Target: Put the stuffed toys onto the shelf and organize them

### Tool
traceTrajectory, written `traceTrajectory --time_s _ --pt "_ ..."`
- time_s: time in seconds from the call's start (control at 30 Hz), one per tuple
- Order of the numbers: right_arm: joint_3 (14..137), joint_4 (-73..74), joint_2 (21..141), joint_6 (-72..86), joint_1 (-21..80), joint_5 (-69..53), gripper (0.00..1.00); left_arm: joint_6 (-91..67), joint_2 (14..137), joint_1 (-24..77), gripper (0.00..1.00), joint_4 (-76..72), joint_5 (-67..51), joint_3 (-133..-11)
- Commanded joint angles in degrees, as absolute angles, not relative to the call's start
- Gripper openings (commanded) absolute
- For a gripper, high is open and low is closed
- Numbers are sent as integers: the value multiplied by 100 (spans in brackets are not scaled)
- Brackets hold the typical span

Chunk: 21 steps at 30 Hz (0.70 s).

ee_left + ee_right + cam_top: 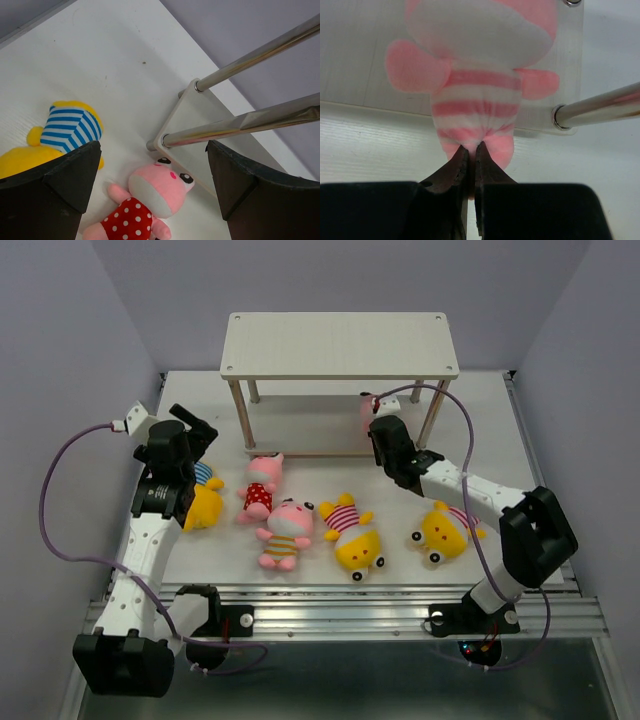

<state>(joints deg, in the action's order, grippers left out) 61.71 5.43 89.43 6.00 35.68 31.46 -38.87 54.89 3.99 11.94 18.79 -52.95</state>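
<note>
The pink toy's bottom hangs past the near edge of the lower board. I will push outward with my right gripper, deeper over the board, and let go of the toy.
The shelf stands at the back of the table. My right gripper is shut on the bottom of a pink toy in a pink striped shirt. This toy lies on the right end of the lower board, by a metal leg, and shows faintly in the top view. My left gripper is open and empty, above the table left of the shelf. Below its open jaws lie a pink toy in a red dotted shirt and a yellow toy in a blue striped shirt.
On the table in front of the shelf lie the dotted pink toy, a striped pink toy, a yellow toy in a red striped shirt and a yellow toy under the right arm. The shelf's left legs are close to the left gripper.
</note>
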Motion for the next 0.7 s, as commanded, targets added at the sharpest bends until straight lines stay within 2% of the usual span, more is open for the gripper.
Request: traceTrajectory --time_s 0.0,0.2,0.67 --pt "6583 70 9175 659 3498 3488 1 -3858 5274 352 99 1116 2065 -5212" --pt "6644 -167 9501 826 3278 3269 1 -3867 5291 352 99 1107 2092 -5229" --pt "6899 -167 9914 765 3111 3348 11 -3858 5396 352 99 1099 2092 -5256"
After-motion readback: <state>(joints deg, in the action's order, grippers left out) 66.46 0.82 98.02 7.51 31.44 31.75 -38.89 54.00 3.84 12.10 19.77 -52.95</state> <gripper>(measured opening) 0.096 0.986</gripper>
